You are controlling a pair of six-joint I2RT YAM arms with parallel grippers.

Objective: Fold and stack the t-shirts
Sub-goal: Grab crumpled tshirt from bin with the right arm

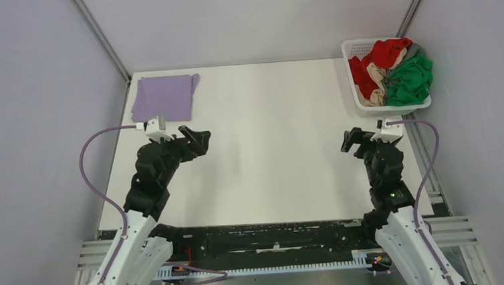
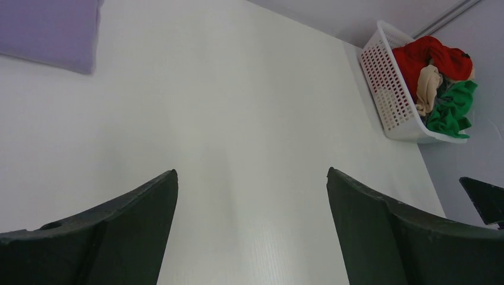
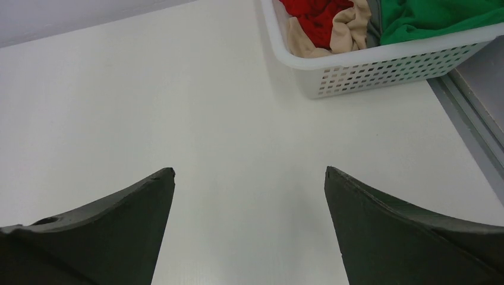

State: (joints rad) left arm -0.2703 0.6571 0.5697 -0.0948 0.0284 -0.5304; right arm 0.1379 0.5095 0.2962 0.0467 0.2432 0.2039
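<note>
I will next raise my right gripper outward over the near rim of the basket. Then I will lower it onto the bunched t-shirt fold [image 1: 409, 83] [image 3: 429, 16].
A folded lavender t-shirt [image 1: 164, 98] lies flat at the table's far left corner; it also shows in the left wrist view [image 2: 47, 31]. Crumpled red [image 1: 382, 54], beige [image 1: 376, 80], dark grey and green [image 1: 411, 80] t-shirts fill the white basket [image 1: 360, 105] at the far right. My left gripper [image 1: 199, 139] is open and empty above the table, just near of the lavender shirt. My right gripper [image 1: 350, 141] is open and empty, near of the basket. The right wrist view shows the basket [image 3: 380, 68] ahead with the red [image 3: 315, 15] and green [image 3: 434, 18] shirts.
The white table [image 1: 270, 148] lies between the arms. Grey walls stand on three sides. A metal rail [image 1: 432, 170] runs along the table's right edge. The basket also shows in the left wrist view [image 2: 386, 89].
</note>
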